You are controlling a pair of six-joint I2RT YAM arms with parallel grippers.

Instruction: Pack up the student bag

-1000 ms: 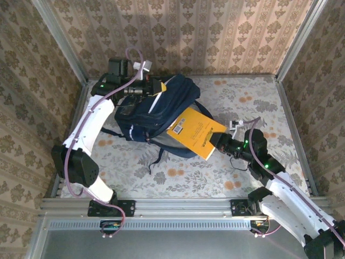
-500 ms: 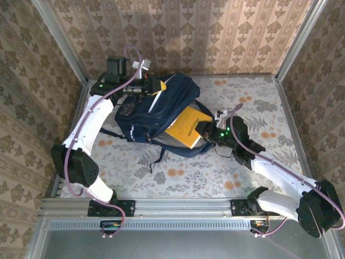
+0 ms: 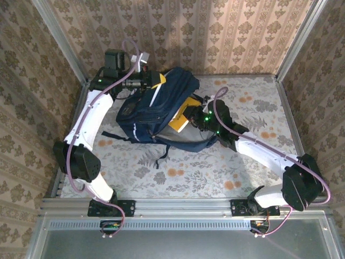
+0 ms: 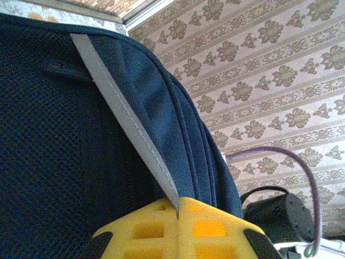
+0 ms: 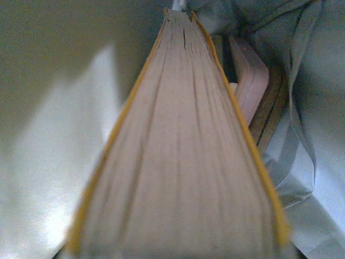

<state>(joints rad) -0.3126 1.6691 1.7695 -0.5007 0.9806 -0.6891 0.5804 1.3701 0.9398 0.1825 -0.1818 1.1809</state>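
My right gripper needs to push deeper into the bag's grey-lined interior next, beside the standing books, and let go of the yellow book, because the book still sticks out of the bag's opening.
The student bag, dark navy, lies at the back left of the table with its mouth facing right. My left gripper is at the bag's top end, its yellow fingers shut on a grey strap sewn to the bag. My right gripper is at the bag's mouth, shut on a yellow book that is mostly inside. In the right wrist view the book's page edge runs into the grey-lined interior, beside other books standing inside.
The floral table cover lies open to the right and front of the bag. Dark bag straps trail toward the front. Wallpapered walls close in three sides, and a metal rail runs along the near edge.
My right arm has pushed the yellow book leftward into the bag until most of its cover is hidden. My left gripper has lifted the bag's top end slightly toward the back.
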